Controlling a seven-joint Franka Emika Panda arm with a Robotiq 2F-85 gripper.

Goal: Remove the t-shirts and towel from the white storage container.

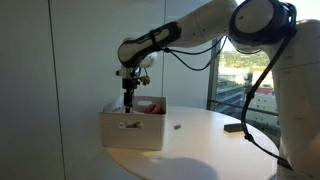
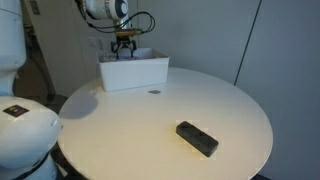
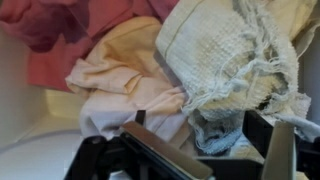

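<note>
The peach cloth is bunched up beside the towel's frayed edge, below my gripper and to its left in the wrist view. I should lower my gripper that way next and close it.
The white storage container stands on the round table and shows in both exterior views. My gripper hangs at its open top. In the wrist view the gripper is open, its fingers apart just above the cloth pile. A cream knitted towel with a frayed edge lies at the upper right. A pale peach t-shirt lies in the middle. A red-pink t-shirt lies at the upper left; its red shows over the rim. Pale cloth lies between the fingers.
A black rectangular object lies on the table away from the container. A small dark item lies on the table near the container. A black cable runs down by the robot base. A wall stands behind the container.
</note>
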